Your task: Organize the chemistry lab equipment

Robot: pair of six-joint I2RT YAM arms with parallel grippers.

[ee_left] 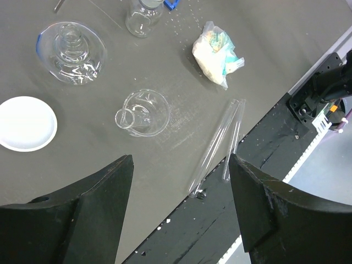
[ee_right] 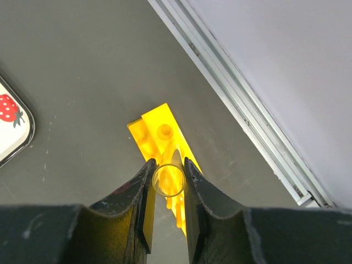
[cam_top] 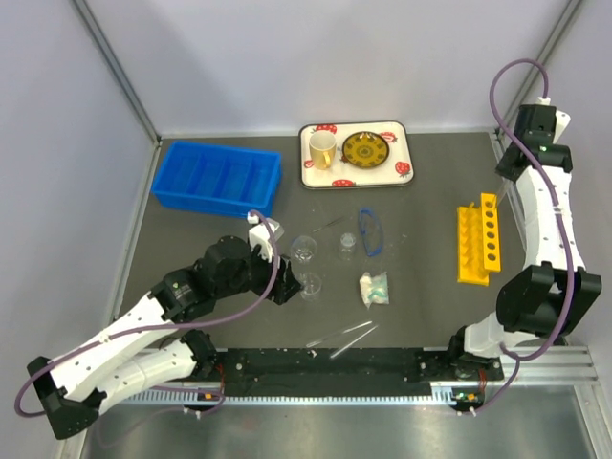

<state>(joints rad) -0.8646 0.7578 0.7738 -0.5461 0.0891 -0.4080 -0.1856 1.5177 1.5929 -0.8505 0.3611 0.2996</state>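
The test tube should go to the far end of the yellow test tube rack. My right gripper should lower to that end next, then bring the test tube to the empty hole there.
My right gripper is shut on a clear glass test tube, seen end-on, held high above the yellow test tube rack. The rack lies at the right of the table. My left gripper is open and empty, hovering over the table's near middle. Below it lie two loose test tubes by the front edge, a tipped glass flask, a second flask and a small beaker.
A blue divided bin stands at the back left. A strawberry tray holds a cup and a yellow plate. Blue safety goggles, a small plastic bag and a white disc lie mid-table.
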